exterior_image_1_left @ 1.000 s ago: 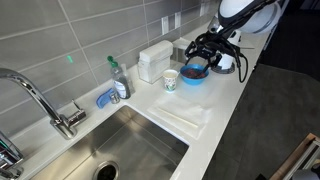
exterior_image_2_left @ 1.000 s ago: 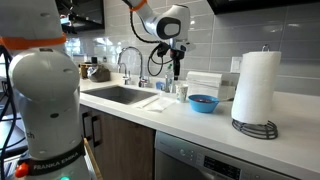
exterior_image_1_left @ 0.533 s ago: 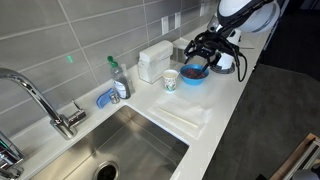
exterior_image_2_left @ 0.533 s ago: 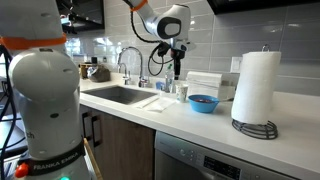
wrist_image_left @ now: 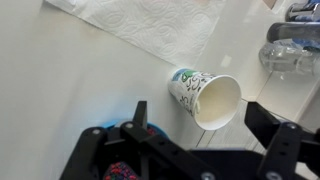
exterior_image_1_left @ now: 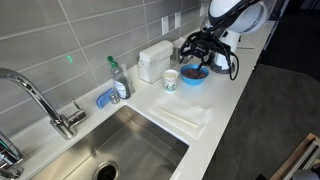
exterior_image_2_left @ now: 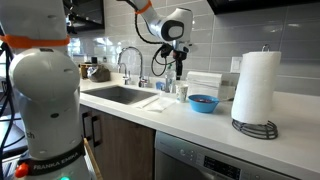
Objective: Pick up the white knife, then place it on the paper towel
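The gripper moves down toward the patterned paper cup next. Its open fingers go over the cup's rim by the blue bowl (wrist_image_left: 194,108), because the cup already shows between them.
My gripper (exterior_image_1_left: 198,52) hangs open above the counter, over the paper cup (exterior_image_1_left: 170,80) and the blue bowl (exterior_image_1_left: 193,72); it also shows in an exterior view (exterior_image_2_left: 180,66). In the wrist view the open jaws (wrist_image_left: 198,112) frame the patterned white cup (wrist_image_left: 205,95), which looks empty. The paper towel (exterior_image_1_left: 186,113) lies flat on the counter between the cup and the sink, and shows in the wrist view (wrist_image_left: 150,22) and in an exterior view (exterior_image_2_left: 155,101). I cannot make out the white knife in any view.
A white box (exterior_image_1_left: 153,60) and a soap bottle (exterior_image_1_left: 118,78) stand against the tiled wall. A blue sponge (exterior_image_1_left: 105,97), the faucet (exterior_image_1_left: 40,100) and the sink (exterior_image_1_left: 120,150) are nearby. A tall paper towel roll (exterior_image_2_left: 255,88) stands beyond the bowl (exterior_image_2_left: 203,102).
The arm has shifted a little along the counter toward the cup. The jaws stay open and empty. Nothing on the counter has moved.
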